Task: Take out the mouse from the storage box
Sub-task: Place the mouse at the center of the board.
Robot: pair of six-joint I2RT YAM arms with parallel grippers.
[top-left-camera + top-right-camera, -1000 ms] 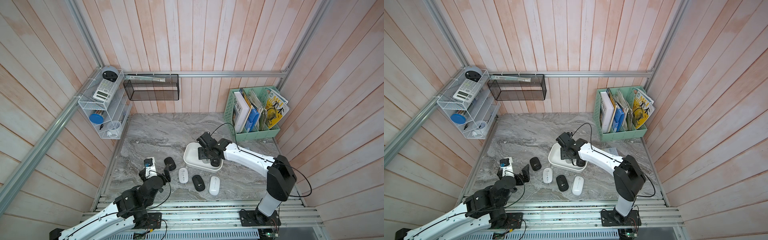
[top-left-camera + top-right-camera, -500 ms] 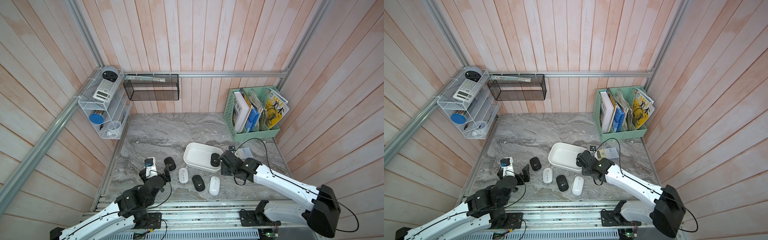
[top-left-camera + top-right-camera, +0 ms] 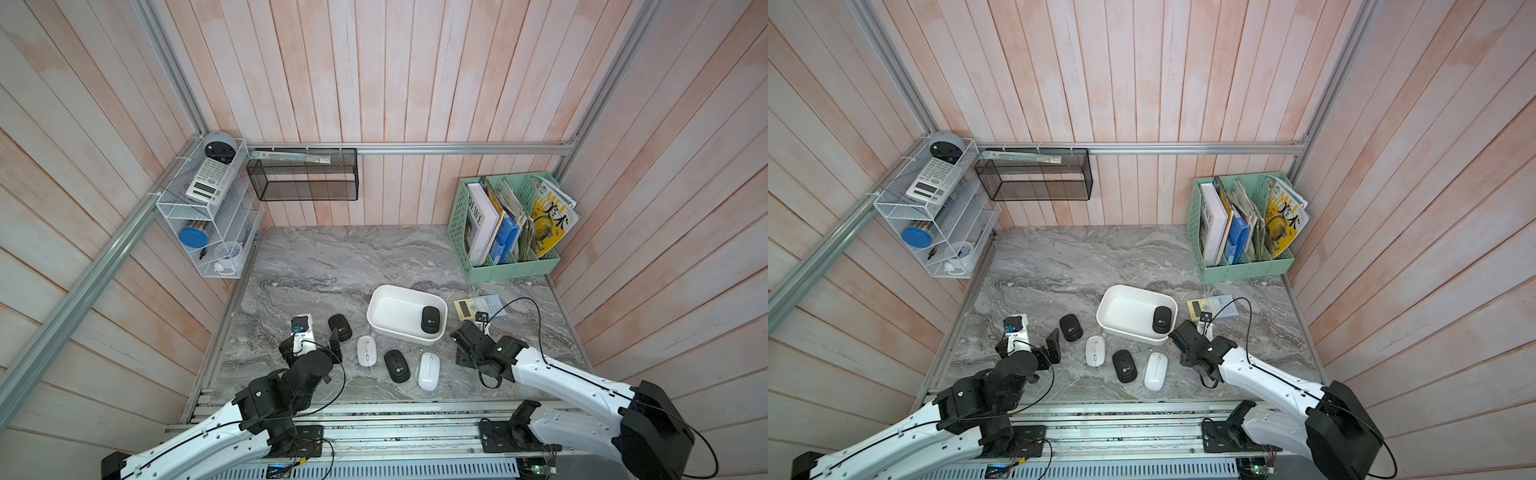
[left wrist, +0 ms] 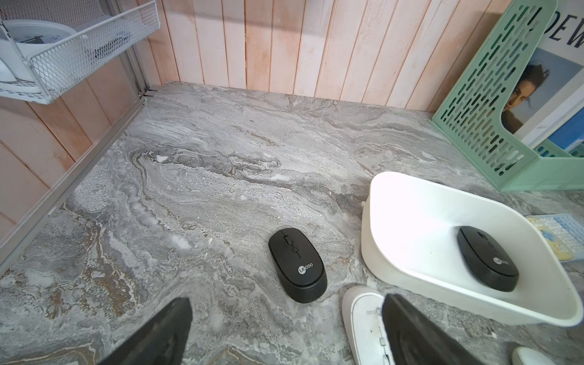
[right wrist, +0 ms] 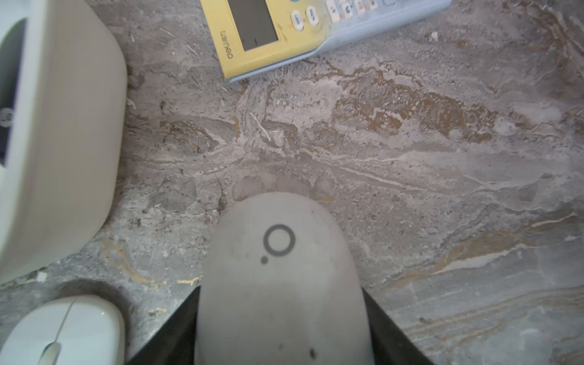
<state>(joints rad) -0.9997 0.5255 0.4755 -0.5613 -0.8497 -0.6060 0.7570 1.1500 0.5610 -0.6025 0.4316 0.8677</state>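
My right gripper lowers the pale grey-white mouse onto the empty marble close below the gripper next, just beside the storage box point(image 3: 390, 307), and releases it.
The white storage box point(image 3: 390, 307) point(image 3: 1121, 305) sits mid-table with a black mouse point(image 3: 431, 319) point(image 4: 486, 262) lying at its right end. Just right of the box, my right gripper point(image 3: 461, 345) point(image 5: 279, 290) is shut on a pale grey-white mouse point(image 5: 279, 249) with a ring mark, low over the marble. In both top views the gripper hides that mouse. My left gripper point(image 3: 311, 343) point(image 4: 284, 308) hangs open and empty over the front left of the table, left of a black mouse point(image 4: 297, 265).
Two black mice point(image 3: 340, 327) point(image 3: 397, 365) and two white mice point(image 3: 365, 351) point(image 3: 429, 370) lie in front of the box. A yellow-blue calculator point(image 3: 478, 305) point(image 5: 268, 28) lies right of it. A green file holder point(image 3: 507, 232), black mesh basket point(image 3: 303, 178) and wire shelf point(image 3: 208, 216) line the back.
My right gripper has come out of the storage box and moved to the front right of it, carrying the pale mouse. The left arm has stayed still.
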